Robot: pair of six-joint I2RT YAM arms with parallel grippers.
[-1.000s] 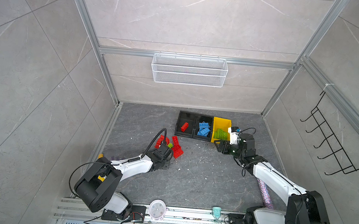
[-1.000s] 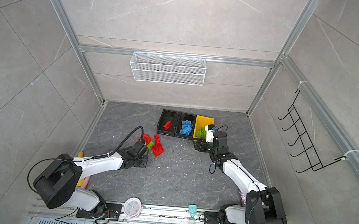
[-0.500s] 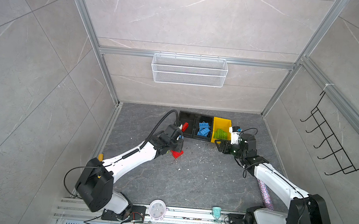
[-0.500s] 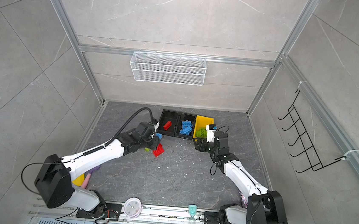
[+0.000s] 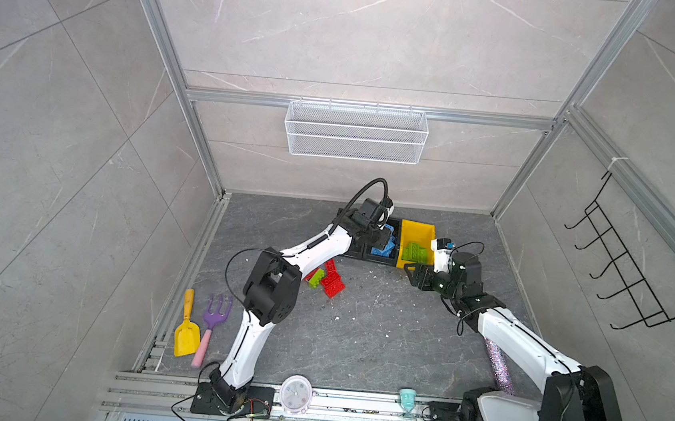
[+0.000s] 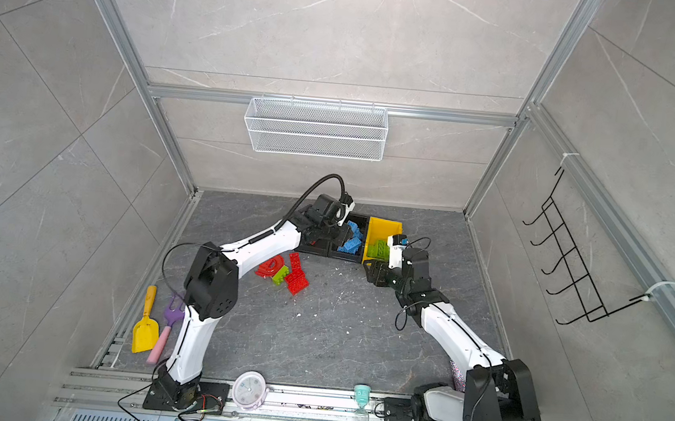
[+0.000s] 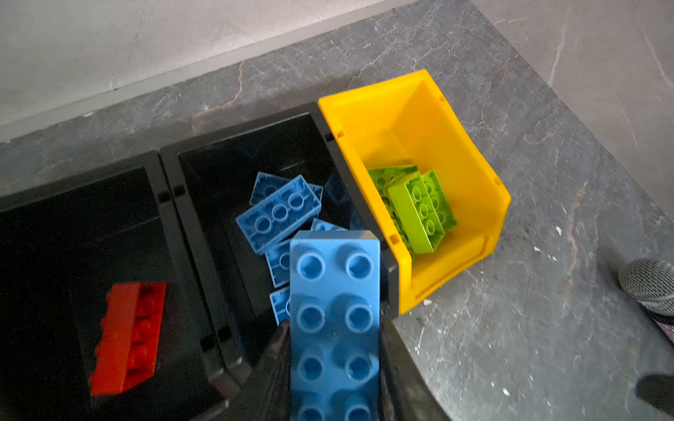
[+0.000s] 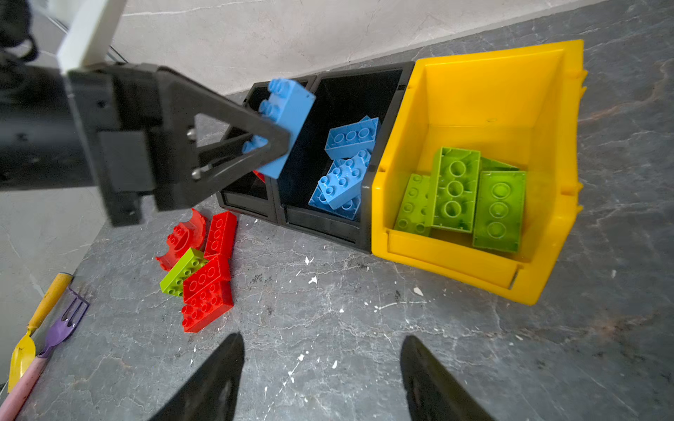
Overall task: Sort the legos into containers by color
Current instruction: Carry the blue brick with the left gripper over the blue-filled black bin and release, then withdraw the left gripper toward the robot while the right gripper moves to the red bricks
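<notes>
The left gripper moves down toward the pile of blue legos next and releases the blue lego there, since several already lie in the middle black container below.
My left gripper [image 7: 335,328] is shut on a blue lego [image 7: 333,291] and holds it just above the middle black container [image 7: 240,133], where several blue legos [image 7: 279,211] lie. The left black container [image 7: 73,182] holds one red lego [image 7: 127,335]. Lime green legos [image 8: 456,189] fill the yellow container [image 8: 452,269]. On the floor in front lie loose red legos [image 8: 206,291], a red arch [image 8: 182,237] and one green lego [image 8: 180,271]. My right gripper [image 8: 322,342] stands open and empty over bare floor in front of the yellow container.
A yellow shovel [image 5: 186,331] and a purple fork [image 5: 213,321] lie at the left floor edge. A clock [image 5: 295,393] and an hourglass [image 5: 408,401] stand on the front rail. A glittery microphone [image 5: 499,367] lies beside the right arm. A wire basket [image 5: 355,132] hangs on the back wall.
My left arm has risen from the loose pile with the blue lego and swung back and right, over the black containers. The right arm has hardly moved.
</notes>
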